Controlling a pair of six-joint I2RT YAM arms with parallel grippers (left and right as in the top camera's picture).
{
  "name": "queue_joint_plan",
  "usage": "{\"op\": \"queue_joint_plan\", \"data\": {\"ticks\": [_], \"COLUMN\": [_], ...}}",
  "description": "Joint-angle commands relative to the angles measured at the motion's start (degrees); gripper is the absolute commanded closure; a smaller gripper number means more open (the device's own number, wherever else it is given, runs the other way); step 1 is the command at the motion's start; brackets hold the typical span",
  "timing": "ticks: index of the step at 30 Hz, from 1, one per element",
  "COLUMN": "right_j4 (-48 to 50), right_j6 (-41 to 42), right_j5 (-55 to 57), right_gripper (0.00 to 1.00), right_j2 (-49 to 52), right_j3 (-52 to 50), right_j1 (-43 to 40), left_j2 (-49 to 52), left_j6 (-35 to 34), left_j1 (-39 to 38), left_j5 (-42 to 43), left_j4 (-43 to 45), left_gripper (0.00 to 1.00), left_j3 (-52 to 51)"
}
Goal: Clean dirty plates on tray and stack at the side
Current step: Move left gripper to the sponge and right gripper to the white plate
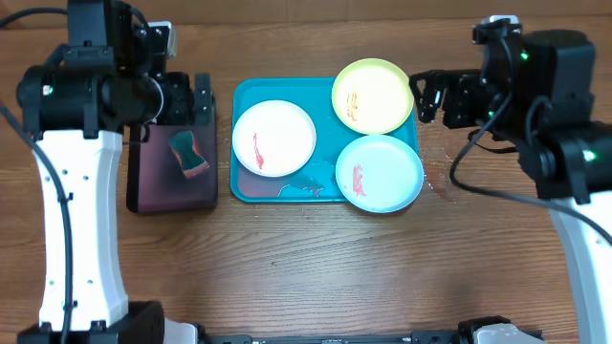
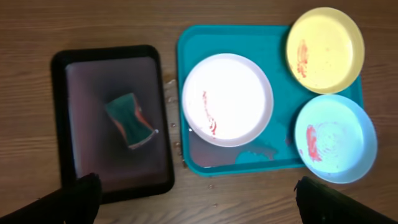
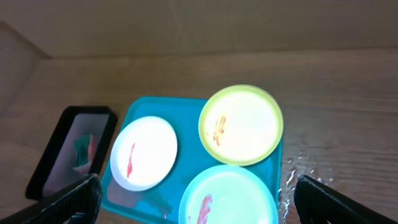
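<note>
My right gripper moves down and to the left in the overhead view onto the rim of the white plate (image 1: pixel 274 138) next, where bare tray leaves room.
The turquoise tray (image 1: pixel 323 107) lies mid-table with three dirty plates on it. A white plate (image 1: pixel 274 138) with a red streak is at the left, a yellow-green plate (image 1: pixel 373 96) with orange smears overhangs the far right corner, and a pale aqua plate (image 1: pixel 379 173) with a red smear overhangs the near right corner. My left gripper (image 1: pixel 191 98) hangs open above the far end of the black tray. My right gripper (image 1: pixel 432 97) hangs open just right of the yellow-green plate. Both wrist views look down on the plates (image 2: pixel 227 99) (image 3: pixel 241 125) from well above, with nothing between the fingers (image 2: pixel 81 199) (image 3: pixel 342 202).
A black tray (image 1: pixel 153 182) with a pinkish inside lies left of the turquoise tray and carries a green and orange sponge (image 1: pixel 190 153). Water drops (image 1: pixel 440 180) spot the wooden table right of the tray, and a puddle (image 1: pixel 301 186) sits on the tray's near edge.
</note>
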Motion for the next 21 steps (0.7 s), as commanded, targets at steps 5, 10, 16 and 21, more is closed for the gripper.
{"op": "queue_joint_plan", "data": {"ticks": [5,10,16,21], "right_j4": [0.46,2.93,6.36,10.54], "right_j6": [0.33,6.21,9.35,11.67], "right_j5": [-4.26,-4.28,-4.02,-2.10], "right_gripper": [0.00,0.03,0.14,0.24], "right_j2": [3.45,9.79,18.10,25.14], "right_j3": [1.46,1.49,1.49,1.53], "right_j1": [0.33,0.74,5.11,10.25], "left_j2": [3.08,3.17,3.19,3.19], "left_j6": [-0.72,-21.24,-29.00,-29.35], "left_j1": [-0.44,-2.89,-6.01,-6.19], "left_j5": [7.80,-15.37,-27.91,-26.67], "left_j4": [-0.04,-3.17,-6.84,-6.84], "left_gripper": [0.15,0.35,0.39,0.34], "left_j3": [1.53,1.53,1.53,1.53]}}
